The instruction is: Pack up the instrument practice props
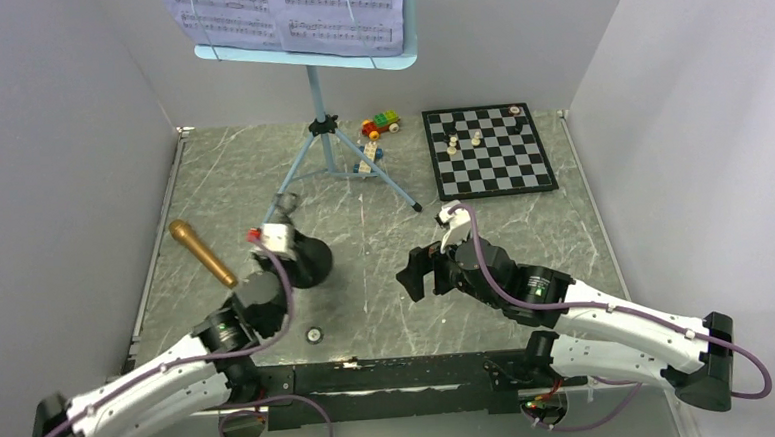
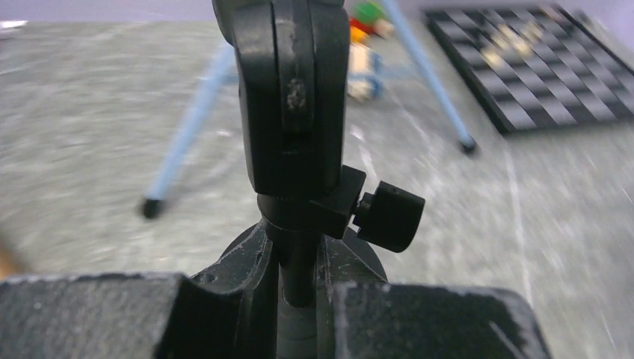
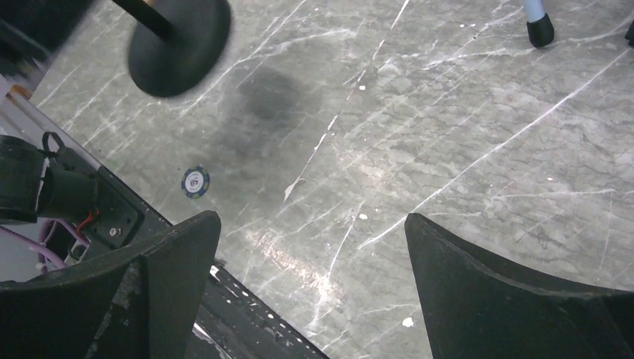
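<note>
The tabletop between microphone and tripod (image 1: 233, 205) (image 2: 84, 178) is empty, so I will move my left gripper outward and to the left in the top view, then lower it and let go.
The small black mic stand (image 1: 314, 262) is at the left-centre of the table, and my left gripper (image 1: 293, 251) is shut on its thin post (image 2: 299, 269), just under the clip (image 2: 291, 112) and its knob (image 2: 390, 215). Its round base (image 3: 179, 41) looks a little off the table, with its shadow set apart from it. The gold-brown microphone (image 1: 203, 253) lies to the left of the stand. The light-blue music stand (image 1: 329, 131) is at the back with the white sheet-music pages (image 1: 288, 13) on its desk. My right gripper (image 1: 412, 277) hangs open over bare table (image 3: 310, 247).
A black-and-white chessboard (image 1: 488, 151) with a few pieces lies at the back right. A colourful toy brick car (image 1: 381, 126) sits beside the tripod's legs (image 2: 187, 127). A small blue round chip (image 3: 195, 181) lies near the front rail. Grey walls close in three sides.
</note>
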You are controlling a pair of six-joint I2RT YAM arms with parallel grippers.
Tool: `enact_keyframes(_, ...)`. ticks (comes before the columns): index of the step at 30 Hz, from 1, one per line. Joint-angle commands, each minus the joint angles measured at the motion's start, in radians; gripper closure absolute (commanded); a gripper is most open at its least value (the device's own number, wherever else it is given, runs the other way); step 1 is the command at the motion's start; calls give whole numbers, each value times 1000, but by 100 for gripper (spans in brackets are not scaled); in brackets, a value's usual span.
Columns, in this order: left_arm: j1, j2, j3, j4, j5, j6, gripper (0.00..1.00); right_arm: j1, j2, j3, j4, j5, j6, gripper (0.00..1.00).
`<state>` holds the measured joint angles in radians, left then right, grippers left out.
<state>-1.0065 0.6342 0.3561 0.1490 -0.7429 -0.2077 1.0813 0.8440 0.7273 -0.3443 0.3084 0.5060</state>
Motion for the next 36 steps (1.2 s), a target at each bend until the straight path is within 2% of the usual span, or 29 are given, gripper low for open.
enact_keyframes(1,200,-140,102,-256,-132,-79,100,-1,-3,0,65,-6,-4,1)
enact_keyframes(6,492,-69,220,-308,-49,-90,100,-1,4,-5,86,-25,-7,1)
enact_keyframes(11,844,87,318,-208,252,-121,100,-1,-9,-2,98,-32,-16,1)
enact_keyframes(14,965,237,366,-133,355,-125,100,-1,-14,1,101,-35,-24,1)
enact_keyframes(21,1110,498,392,66,469,-129,100,-1,6,18,96,-33,-59,1)
enact_keyframes(26,1132,667,433,181,437,-86,100,-3,29,33,96,-61,-66,1)
enact_keyframes(30,1137,725,455,306,434,-25,100,-5,17,18,115,-72,-63,1)
enact_keyframes(36,1137,794,508,401,462,43,100,-6,43,6,132,-69,-70,1)
